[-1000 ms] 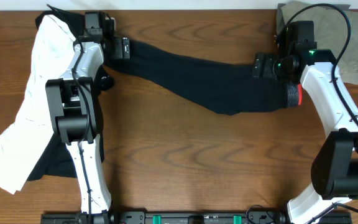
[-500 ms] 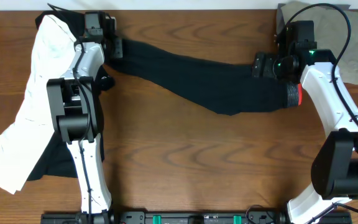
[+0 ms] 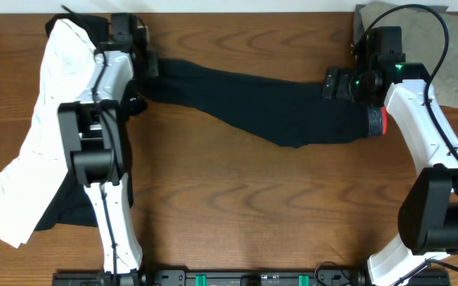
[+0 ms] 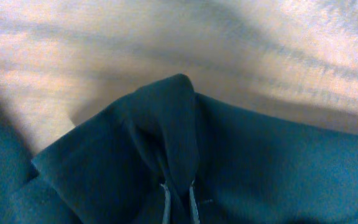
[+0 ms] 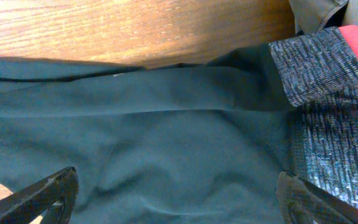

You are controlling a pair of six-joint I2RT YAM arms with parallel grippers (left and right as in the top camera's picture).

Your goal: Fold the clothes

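Note:
My left gripper carries the leg end onto the leggings' middle [image 3: 241,101] next and releases, since that middle lies to the gripper's right in the overhead view.
Black leggings [image 3: 261,99] lie stretched across the far half of the table, with the grey and red-orange waistband [image 3: 374,119] at the right end. My left gripper [image 3: 149,65] is shut on the leg end of the leggings. In the left wrist view a raised fold of the black fabric [image 4: 173,124] is pinched between the two fingertips [image 4: 166,202]. My right gripper [image 3: 334,84] hovers open over the leggings just left of the waistband [image 5: 328,124]. Its fingers [image 5: 48,193] stand wide apart above the fabric and hold nothing.
A white garment [image 3: 46,135] sprawls down the left side beside the left arm, with a black piece [image 3: 66,210] partly under it. A khaki piece [image 3: 452,59] lies in the far right corner behind the right arm.
My left gripper went from open to shut on the leg end of the leggings and began to lift it. The right arm has not moved.

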